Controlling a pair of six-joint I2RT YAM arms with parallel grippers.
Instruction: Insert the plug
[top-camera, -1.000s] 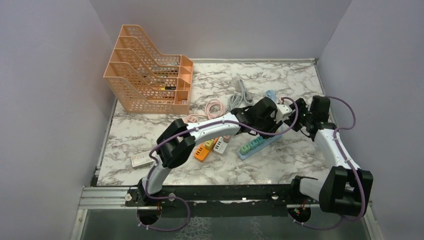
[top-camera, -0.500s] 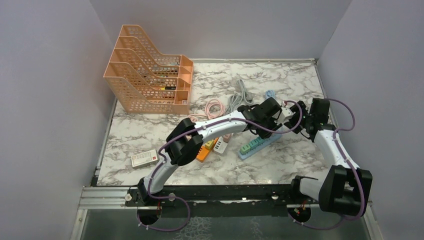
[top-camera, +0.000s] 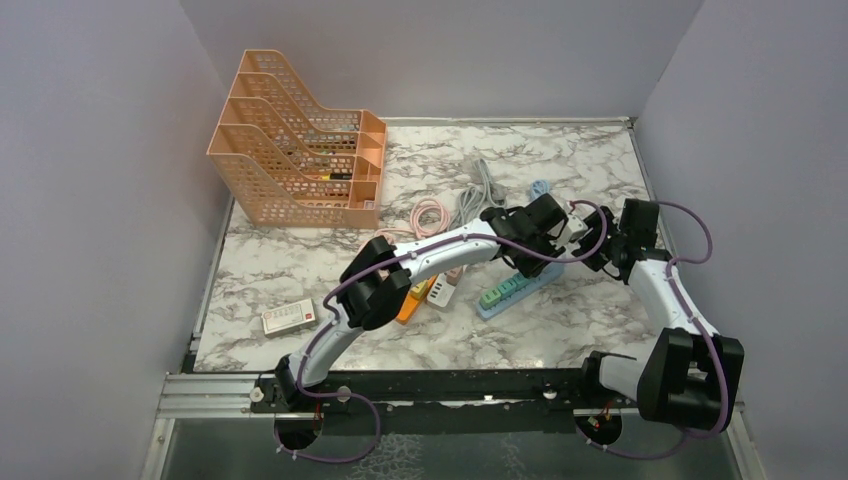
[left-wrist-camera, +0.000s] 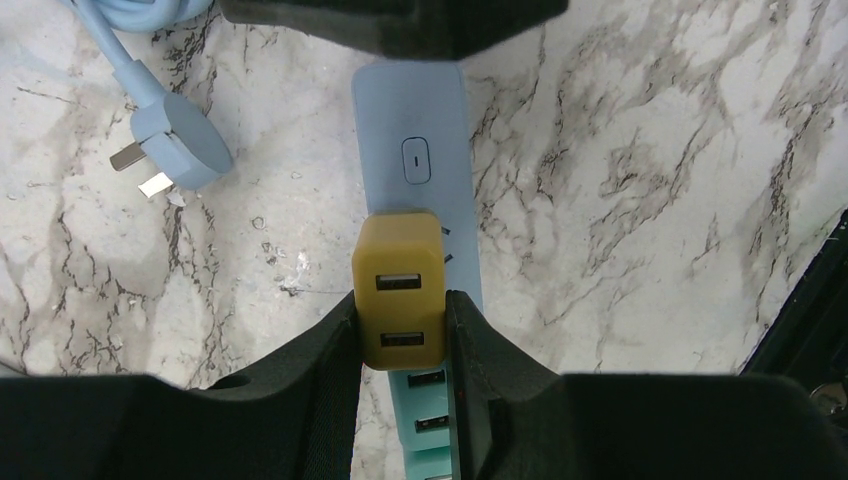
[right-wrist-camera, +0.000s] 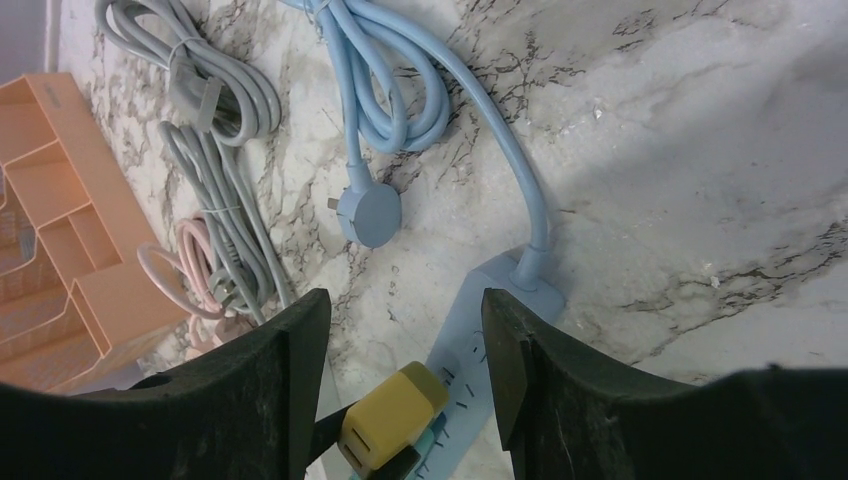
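My left gripper moves down onto the socket (left-wrist-camera: 447, 245) beside the power strip's switch next, pushing the plug in to release it. The plug still hovers above the power strip.
My left gripper (left-wrist-camera: 400, 312) is shut on a yellow two-port USB charger plug (left-wrist-camera: 400, 285). It holds the plug upright over the light blue power strip (left-wrist-camera: 412, 120), just short of the strip's switch. Socket slots show beside the plug's edge; its prongs are hidden. In the right wrist view the plug (right-wrist-camera: 392, 415) sits above the strip (right-wrist-camera: 480, 330), near its cable end. My right gripper (right-wrist-camera: 402, 330) is open and empty, hovering over that end. In the top view both grippers, the left (top-camera: 548, 225) and the right (top-camera: 603, 247), meet over the strip (top-camera: 515, 288).
A loose blue wall plug (right-wrist-camera: 368, 215) and its coiled cable lie beside the strip. Grey cables (right-wrist-camera: 215, 110) and a pink cable (top-camera: 428, 213) lie behind. An orange file rack (top-camera: 300, 150) stands at the back left. Orange (top-camera: 405, 303) and white (top-camera: 441, 291) power strips and a white box (top-camera: 287, 317) lie left.
My left arm has lowered the yellow plug toward the strip. The right gripper has shifted slightly.
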